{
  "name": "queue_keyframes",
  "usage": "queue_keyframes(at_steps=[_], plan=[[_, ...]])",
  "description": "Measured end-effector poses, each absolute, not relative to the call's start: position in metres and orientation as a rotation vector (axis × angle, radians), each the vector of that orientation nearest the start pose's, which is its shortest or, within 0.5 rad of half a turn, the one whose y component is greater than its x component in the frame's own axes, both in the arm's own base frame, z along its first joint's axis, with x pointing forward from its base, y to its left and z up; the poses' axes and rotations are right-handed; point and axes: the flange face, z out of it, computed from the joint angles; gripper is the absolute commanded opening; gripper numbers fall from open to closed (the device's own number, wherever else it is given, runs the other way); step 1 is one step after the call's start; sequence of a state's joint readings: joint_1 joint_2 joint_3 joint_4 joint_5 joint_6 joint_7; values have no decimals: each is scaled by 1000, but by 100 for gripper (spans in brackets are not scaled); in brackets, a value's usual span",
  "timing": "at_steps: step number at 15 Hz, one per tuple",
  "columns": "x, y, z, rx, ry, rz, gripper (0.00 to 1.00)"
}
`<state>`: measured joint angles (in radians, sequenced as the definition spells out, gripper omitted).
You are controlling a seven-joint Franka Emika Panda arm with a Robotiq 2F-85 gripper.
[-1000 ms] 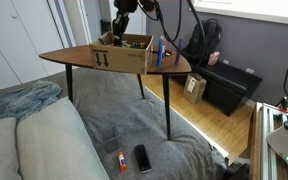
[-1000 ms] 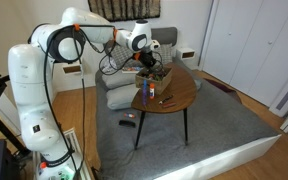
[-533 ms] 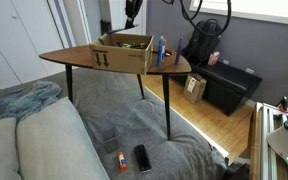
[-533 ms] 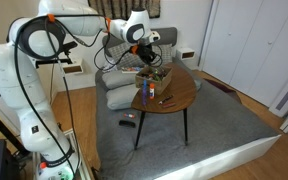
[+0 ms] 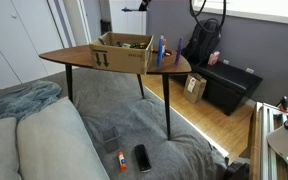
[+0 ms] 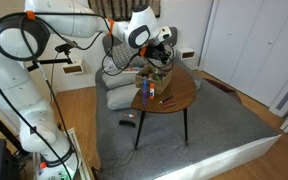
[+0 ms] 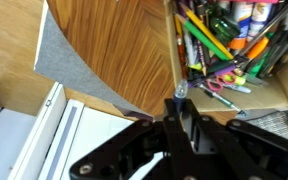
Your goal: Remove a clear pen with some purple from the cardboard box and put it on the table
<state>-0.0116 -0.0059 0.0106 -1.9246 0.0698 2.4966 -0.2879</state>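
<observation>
I need to move my gripper to the left in the wrist view next and lower it to release the pen on open wood, because the edge of the box is still below it and the bare tabletop is to the left.
The cardboard box (image 5: 122, 56) sits on the brown wooden table (image 5: 64, 58), and both show in both exterior views, the box (image 6: 156, 76) on the table (image 6: 181, 96). In the wrist view the box (image 7: 276, 86) holds several pens, markers and scissors, with the table (image 7: 104, 40) beside it. My gripper (image 6: 168, 41) hangs well above the box, its fingers (image 7: 180, 112) shut on a clear pen with a purple inside (image 7: 180, 94), whose tip sticks out from between them. In an exterior view only the gripper's lower end (image 5: 134, 8) shows at the top edge.
Blue and red upright items (image 5: 162, 50) stand on the table next to the box. A low black cabinet (image 5: 229, 86) stands behind. A phone (image 5: 142, 157) and a glue stick lie on the grey bed cover. Cushions (image 6: 119, 92) lie beyond the table.
My gripper has risen up and sideways from inside the box with the pen, until it is almost out of one exterior view.
</observation>
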Motion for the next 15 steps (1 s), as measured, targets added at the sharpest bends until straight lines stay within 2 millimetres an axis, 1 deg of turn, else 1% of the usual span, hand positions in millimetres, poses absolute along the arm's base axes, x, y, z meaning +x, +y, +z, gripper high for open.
queue_keyframes(at_steps=[3,6,11,13,15], plan=[[601,-32,546,-3024,-363,-983,3],[603,-52,531,-3018,-389,-1013,3],[613,-73,490,-3028,-444,-950,3],[619,-77,470,-3026,-473,-931,3],[625,-76,450,-3021,-492,-903,3]])
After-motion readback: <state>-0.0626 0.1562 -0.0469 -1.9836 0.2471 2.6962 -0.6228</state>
